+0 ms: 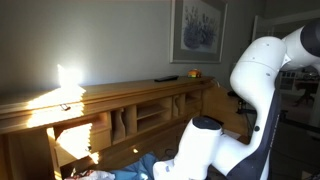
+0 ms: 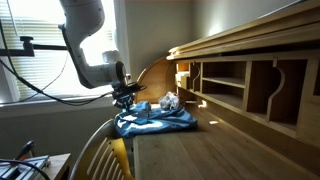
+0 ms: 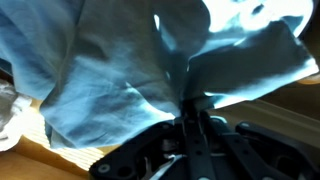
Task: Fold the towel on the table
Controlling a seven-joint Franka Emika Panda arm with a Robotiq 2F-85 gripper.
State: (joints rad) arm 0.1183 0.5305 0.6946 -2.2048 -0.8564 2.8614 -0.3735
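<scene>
The rest of the towel lies toward the shelf unit. I will next move my gripper up and carry the fold over the towel's shelf-side part to release it.
A light blue towel lies crumpled on the wooden table, in front of the shelf unit. In the wrist view the towel fills most of the frame, bunched into folds. My gripper is shut on a pinched fold of the towel's edge. In an exterior view the gripper sits at the towel's far-left edge, low over the table. In the exterior view behind the arm, only a bit of blue towel shows next to the arm's white body.
A wooden shelf unit with open cubbies runs along the wall behind the towel. A small white crumpled object lies beside the towel. A yellow chair back stands at the table's edge. Cables and a camera stand are near the window.
</scene>
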